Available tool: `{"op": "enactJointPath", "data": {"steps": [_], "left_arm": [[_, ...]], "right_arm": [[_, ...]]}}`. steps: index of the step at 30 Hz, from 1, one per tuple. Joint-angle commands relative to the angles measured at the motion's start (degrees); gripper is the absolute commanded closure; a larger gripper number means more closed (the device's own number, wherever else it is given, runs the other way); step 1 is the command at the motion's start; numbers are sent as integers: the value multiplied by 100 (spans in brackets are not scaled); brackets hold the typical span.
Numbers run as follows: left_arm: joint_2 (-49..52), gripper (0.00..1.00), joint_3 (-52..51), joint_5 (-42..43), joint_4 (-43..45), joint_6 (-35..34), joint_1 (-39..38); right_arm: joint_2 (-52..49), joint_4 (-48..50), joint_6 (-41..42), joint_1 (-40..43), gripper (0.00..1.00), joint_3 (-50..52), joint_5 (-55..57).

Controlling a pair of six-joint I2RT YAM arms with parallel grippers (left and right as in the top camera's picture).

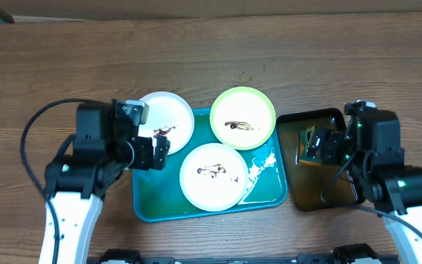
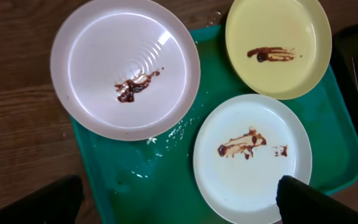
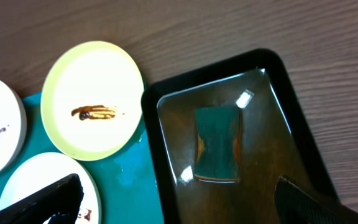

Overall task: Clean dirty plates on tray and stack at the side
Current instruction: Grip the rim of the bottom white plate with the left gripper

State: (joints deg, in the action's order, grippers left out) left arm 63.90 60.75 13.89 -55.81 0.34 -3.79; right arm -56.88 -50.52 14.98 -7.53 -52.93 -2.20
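Note:
My left gripper comes down and across onto the middle plate's nearest rim [image 1: 182,174] [image 2: 197,154] next, since that rim is below it and to its right in the overhead view.
Three smeared plates lie on the teal tray [image 1: 160,209]: a white plate [image 1: 168,119] at its far left corner, overhanging the rim, a pale green plate [image 1: 242,117] at its far right, a white plate [image 1: 212,176] in the middle. All three also show in the left wrist view: far white plate [image 2: 104,56], green plate [image 2: 278,31], middle plate [image 2: 253,180], tray [image 2: 160,186]. My left gripper [image 2: 179,202] is open and empty above the tray's left side. My right gripper [image 3: 179,199] is open and empty above the black tray [image 3: 166,106].
The black tray [image 1: 335,194] stands right of the teal tray and holds brownish liquid with a green sponge [image 3: 217,143] lying in it. White light [image 1: 264,165] glares off the teal tray's wet right side. Bare wooden table [image 1: 64,66] lies all around.

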Motion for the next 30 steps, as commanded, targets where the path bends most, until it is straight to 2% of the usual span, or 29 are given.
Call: {"op": "enactJointPath", "data": {"steps": [1, 9, 15, 18, 20, 22, 24, 29, 30], "left_arm": [[446, 0, 79, 619, -50, -68, -83], [1655, 2, 79, -52, -55, 96, -708], [2583, 27, 79, -232, -136, 72, -1045], [2973, 33, 79, -216, -138, 50, -1106], [3235, 43, 79, -219, -142, -39, -1143], [3508, 46, 79, -210, -142, -83, -1187], [3746, 57, 79, -203, -140, -81, -1217], [4120, 64, 79, -197, -138, -184, -1252], [4162, 69, 79, -197, -138, -190, -1252]], "right_arm": [[-90, 72, 7, 22, 0, -153, -46], [-267, 83, 7, 22, 0, -153, -44], [-271, 68, 4, 22, 0, -153, -42], [-271, 70, 7, 22, 0, -153, -42], [-271, 68, 7, 22, 0, -153, -42], [-271, 68, 7, 22, 0, -153, -42], [-271, 68, 7, 22, 0, -153, -42], [-271, 68, 7, 22, 0, -153, -42], [-271, 68, 7, 22, 0, -153, -42]]}}
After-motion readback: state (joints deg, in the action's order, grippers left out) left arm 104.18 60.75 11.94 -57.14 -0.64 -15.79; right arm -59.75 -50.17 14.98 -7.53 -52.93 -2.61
